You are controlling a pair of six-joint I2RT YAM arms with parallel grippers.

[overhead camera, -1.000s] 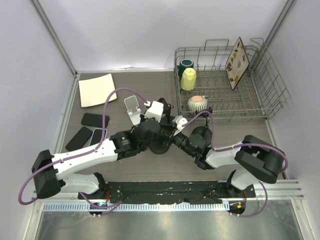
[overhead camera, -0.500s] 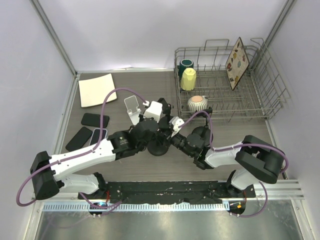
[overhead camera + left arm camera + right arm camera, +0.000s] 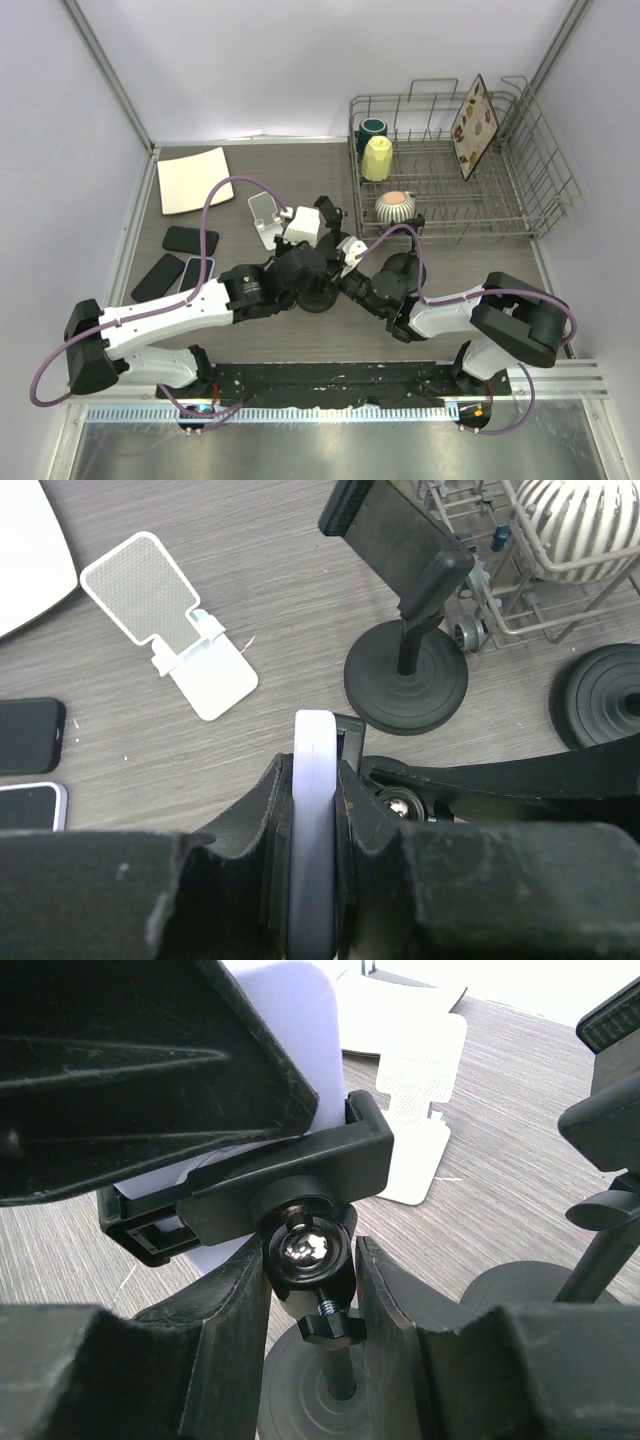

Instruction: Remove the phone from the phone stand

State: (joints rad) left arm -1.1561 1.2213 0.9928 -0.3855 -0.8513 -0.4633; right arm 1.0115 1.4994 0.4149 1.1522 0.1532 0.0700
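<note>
My left gripper goes to the left in the top view and down to release next, since bare tabletop by the pale-rimmed phone lies that way below.
The phone (image 3: 314, 810), pale lavender and seen edge-on, is pinched between the fingers of my left gripper (image 3: 316, 770), which is shut on it. Its lower part still sits in the black clamp (image 3: 300, 1175) of the phone stand (image 3: 318, 296). In the right wrist view the phone (image 3: 290, 1030) rises behind that clamp. My right gripper (image 3: 310, 1260) is shut round the stand's ball joint (image 3: 305, 1248), just above the stand's round base. In the top view both wrists meet over the stand and hide the phone.
A second black stand (image 3: 405, 675) carrying a dark slab stands just beyond, with another round black base (image 3: 600, 695) to its right. A white folding stand (image 3: 170, 620), dark phones (image 3: 188, 240) on the left, a white plate (image 3: 192, 178), and the wire dish rack (image 3: 520, 215) surround the spot.
My right gripper has closed in on the stand's ball joint. Both wrists have shifted slightly left over the stand. The left gripper's hold on the phone is unchanged.
</note>
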